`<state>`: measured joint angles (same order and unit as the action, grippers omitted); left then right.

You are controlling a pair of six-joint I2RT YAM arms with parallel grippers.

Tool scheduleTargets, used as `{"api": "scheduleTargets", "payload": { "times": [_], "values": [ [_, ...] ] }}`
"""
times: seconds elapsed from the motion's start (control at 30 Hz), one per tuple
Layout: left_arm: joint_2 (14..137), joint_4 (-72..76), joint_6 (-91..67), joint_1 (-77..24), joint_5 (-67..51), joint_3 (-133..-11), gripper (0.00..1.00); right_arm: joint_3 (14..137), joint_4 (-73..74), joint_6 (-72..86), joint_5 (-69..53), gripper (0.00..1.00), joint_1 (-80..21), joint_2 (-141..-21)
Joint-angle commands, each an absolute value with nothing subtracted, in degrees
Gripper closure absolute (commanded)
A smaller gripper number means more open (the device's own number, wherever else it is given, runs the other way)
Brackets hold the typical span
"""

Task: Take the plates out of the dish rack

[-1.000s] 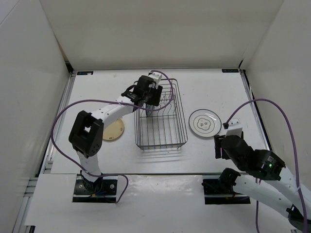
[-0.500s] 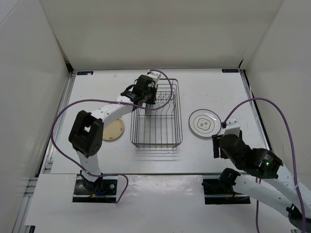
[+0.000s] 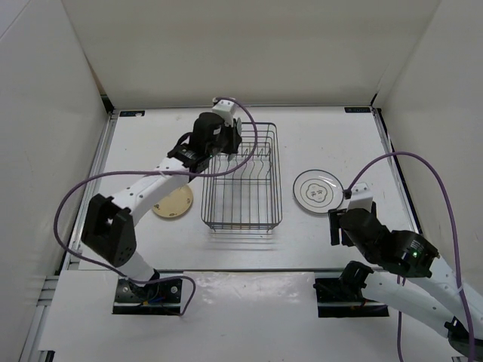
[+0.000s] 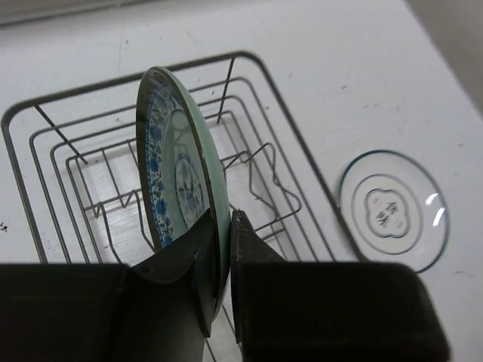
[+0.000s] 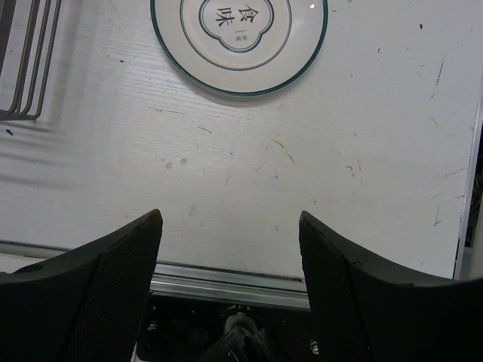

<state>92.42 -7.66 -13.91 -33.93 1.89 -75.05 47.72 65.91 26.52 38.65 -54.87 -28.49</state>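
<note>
The left gripper moves back from the rack and down over the cream-beige plate [image 3: 173, 202] next, tilting the teal-blue plate flatter, since unloaded plates lie flat.
My left gripper [image 3: 223, 142] is shut on the rim of the teal-blue patterned plate [image 4: 178, 177]. It holds the plate upright, edge-on, over the far left part of the dark wire dish rack [image 3: 241, 182]; in the left wrist view the gripper [image 4: 224, 253] has the rack [image 4: 260, 162] beneath it. No other plate shows in the rack. The white plate with a dark rim ring [image 3: 318, 190] lies flat right of the rack. The cream-beige plate [image 3: 173, 203] lies flat left of it. My right gripper [image 5: 230, 226] is open and empty near the front edge, with the white plate [image 5: 238, 34] ahead of it.
White walls enclose the table on three sides. A metal rail [image 5: 226, 273] runs along the near table edge under my right gripper. The rack's right edge [image 5: 23, 68] shows at the far left of the right wrist view.
My left gripper has risen and pulled back to the left with the teal-blue plate. The rack, dragged askew a second ago, has shifted left and settled. The right arm barely moved.
</note>
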Motion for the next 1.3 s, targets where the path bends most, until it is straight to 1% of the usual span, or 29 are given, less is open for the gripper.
{"api": "scheduleTargets", "payload": {
  "times": [0.0, 0.13, 0.27, 0.3, 0.33, 0.37, 0.4, 0.43, 0.5, 0.53, 0.57, 0.6, 0.63, 0.67, 0.77, 0.8, 0.9, 0.93, 1.0, 1.13, 1.27],
  "values": [
    [84.6, -0.4, -17.6, -33.9, 0.9, -73.1, 0.79, 47.1, 64.5, 26.3, 39.6, 0.24, -55.2, -28.6],
    [80.2, 2.6, -17.4, -33.9, 0.2, -71.1, 0.80, 47.0, 64.5, 26.3, 39.6, 0.21, -55.2, -28.4],
    [74.6, -3.0, -12.0, -33.8, 0.2, -72.6, 0.83, 47.0, 64.6, 26.3, 39.6, 0.21, -55.1, -28.4],
    [73.4, -7.6, -10.5, -33.8, 0.3, -73.3, 0.83, 46.8, 65.0, 26.3, 39.6, 0.21, -55.2, -28.1],
    [72.3, -13.1, -5.6, -34.4, 1.2, -74.0, 0.85, 46.9, 64.6, 26.3, 39.6, 0.21, -55.1, -27.9],
    [71.8, -19.6, -4.1, -35.1, 2.5, -77.4, 0.88, 46.9, 64.4, 26.3, 39.6, 0.21, -55.1, -27.9],
    [71.2, -23.2, -2.7, -35.4, 6.0, -78.4, 0.88, 46.9, 64.5, 26.2, 39.7, 0.21, -55.1, -27.9],
    [71.1, -32.2, 2.0, -36.2, 8.8, -80.2, 0.89, 46.8, 64.6, 26.2, 39.6, 0.21, -55.1, -27.9],
    [70.0, -36.5, 3.9, -37.3, 14.0, -80.6, 0.93, 46.8, 64.4, 26.1, 40.5, 0.20, -55.1, -28.0],
    [68.7, -38.1, 5.4, -37.4, 19.2, -80.0, 0.95, 46.8, 64.3, 26.2, 39.6, 0.20, -55.1, -28.0],
    [68.1, -40.9, 6.4, -37.6, 21.1, -79.1, 0.97, 46.6, 64.2, 26.2, 39.4, 0.20, -55.2, -28.1],
    [67.3, -40.9, 7.1, -38.1, 23.1, -74.3, 0.99, 46.8, 64.2, 25.9, 39.4, 0.20, -55.0, -28.2],
    [64.5, -39.7, 7.5, -37.9, 27.0, -72.1, 0.99, 46.7, 63.9, 25.9, 39.2, 0.20, -55.1, -28.3],
    [63.6, -38.4, 8.3, -37.9, 28.2, -65.7, 0.99, 46.7, 64.0, 25.7, 39.0, 0.20, -55.2, -28.4],
    [59.4, -34.8, 5.8, -38.0, 34.5, -57.4, 0.99, 46.6, 63.8, 25.4, 38.8, 0.20, -55.2, -28.7],
    [59.1, -32.8, 5.0, -38.0, 37.2, -53.7, 0.99, 46.6, 63.8, 25.4, 38.8, 0.20, -55.1, -28.7],
    [59.5, -29.6, 0.4, -38.0, 40.6, -48.1, 0.99, 46.5, 63.7, 25.4, 38.7, 0.18, -55.1, -28.7],
    [61.1, -28.6, 0.4, -38.0, 41.0, -46.5, 0.97, 46.5, 63.7, 25.3, 38.8, 0.18, -55.1, -28.7],
    [62.7, -24.7, 0.4, -38.1, 43.4, -44.7, 0.90, 46.2, 63.4, 25.0, 38.1, 0.17, -55.1, -28.8],
    [69.4, -20.7, -1.3, -38.0, 46.8, -44.4, 0.90, 46.1, 63.0, 24.5, 37.6, 0.16, -55.1, -28.3],
    [75.1, -22.5, -3.8, -38.0, 49.8, -45.9, 0.90, 46.0, 62.8, 24.4, 37.6, 0.16, -55.1, -27.3]
  ]
}}
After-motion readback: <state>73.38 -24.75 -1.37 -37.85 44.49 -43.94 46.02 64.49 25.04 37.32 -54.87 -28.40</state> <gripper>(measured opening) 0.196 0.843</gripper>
